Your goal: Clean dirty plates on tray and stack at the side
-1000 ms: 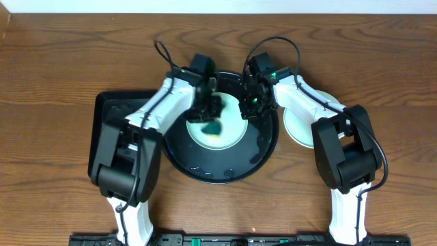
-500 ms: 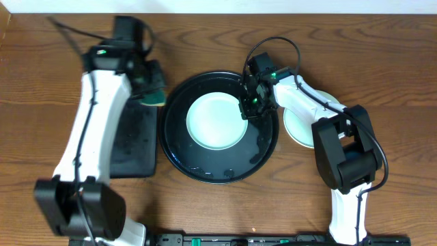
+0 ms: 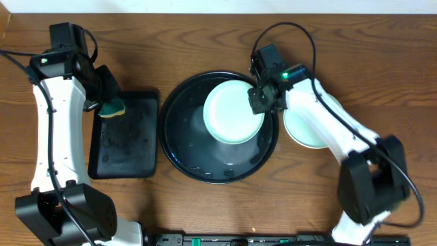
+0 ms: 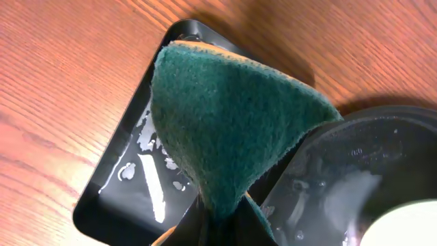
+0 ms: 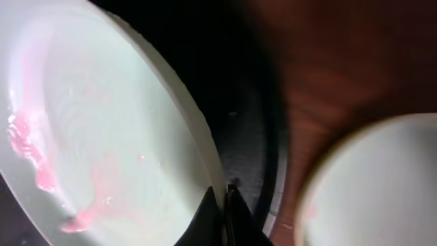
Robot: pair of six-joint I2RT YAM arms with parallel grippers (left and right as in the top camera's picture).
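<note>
Next, the right gripper moves to the left in the overhead view and goes down to release the plate on the round tray's middle (image 3: 197, 134), since it's smeared pink.
An aqua-mint plate (image 3: 234, 113) is over the right half of the large round black tray (image 3: 179, 147). My right gripper (image 3: 259, 99) is shut on its right rim and holds it tilted. In the right wrist view the plate (image 5: 102, 137) carries pink smears and the gripper (image 5: 222, 198) pinches its edge. Another plate lies on the wood right of the tray, pale in the right wrist view (image 5: 382, 191). My left gripper (image 3: 106, 102) is shut on a green sponge (image 4: 232, 116) above the small rectangular tray (image 3: 126, 147).
The rectangular black tray (image 4: 123, 184) has wet streaks on it. The round tray (image 4: 355, 171) is wet too. Brown wood tabletop (image 3: 382, 61) lies all round. Both arms' cables loop above the trays.
My left arm swung left with the sponge, from the plate to above the rectangular tray. My right gripper lifted the plate by its rim and shifted it right.
</note>
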